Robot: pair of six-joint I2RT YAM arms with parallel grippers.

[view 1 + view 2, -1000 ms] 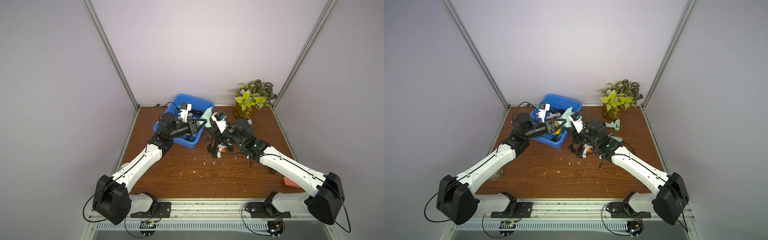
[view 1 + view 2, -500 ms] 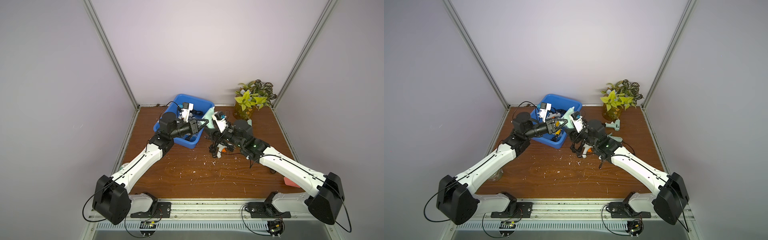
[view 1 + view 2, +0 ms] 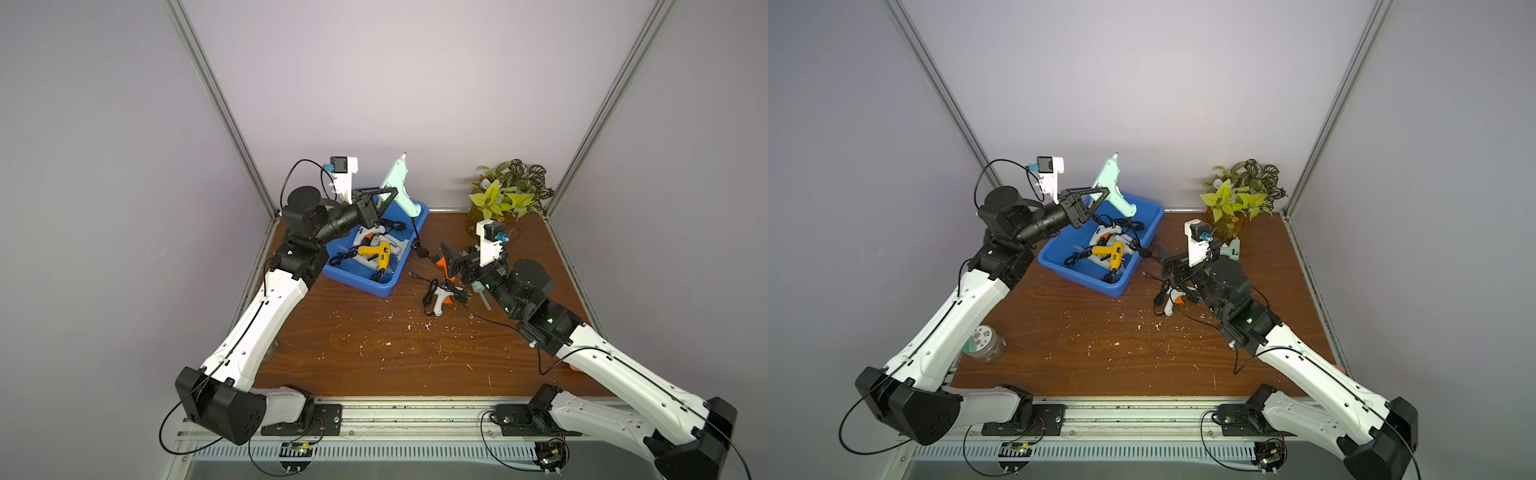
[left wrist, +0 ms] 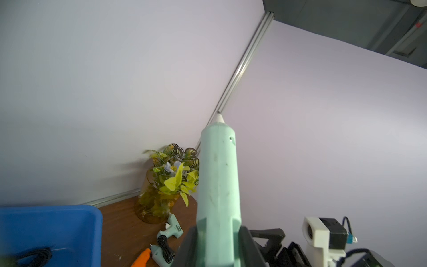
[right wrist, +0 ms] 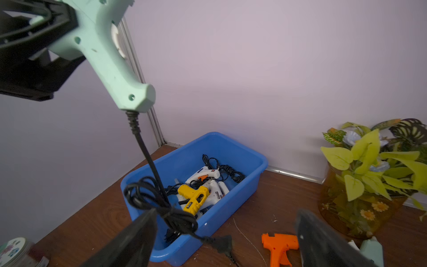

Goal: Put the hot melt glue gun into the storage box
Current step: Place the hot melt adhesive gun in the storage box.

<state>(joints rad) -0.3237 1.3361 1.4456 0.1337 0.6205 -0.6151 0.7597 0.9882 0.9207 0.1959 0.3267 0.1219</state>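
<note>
The glue gun is still above the box's rim. My left gripper should next tilt down and lower into the box [image 3: 1090, 243] beside the yellow gun's handle to let it go.
My left gripper [image 3: 392, 198] [image 3: 1105, 195] is shut on the body of a mint-green hot melt glue gun [image 3: 397, 183] [image 4: 218, 185]. It holds the gun raised, nozzle up, over the far end of the blue storage box [image 3: 359, 286] [image 5: 254, 182]. The gun's black cord [image 5: 161, 203] hangs in a tangled bundle over the box's right rim, with its plug [image 5: 221, 242] outside the box. My right gripper [image 3: 451, 259] [image 5: 226, 222] stands open just right of the box, its jaws wide and gripping nothing, the cord bundle beyond them to the left.
A yellow glue gun [image 3: 374, 253] and white ones lie in the box. On the table to its right are an orange gun [image 5: 279, 247], a white gun [image 3: 440, 299] and a small mint gun [image 3: 1231, 249]. A potted plant [image 3: 505, 195] stands back right, a jar [image 3: 984, 343] front left.
My right gripper has opened and let go. My left gripper has lifted the mint-green gun up and back over the box.
</note>
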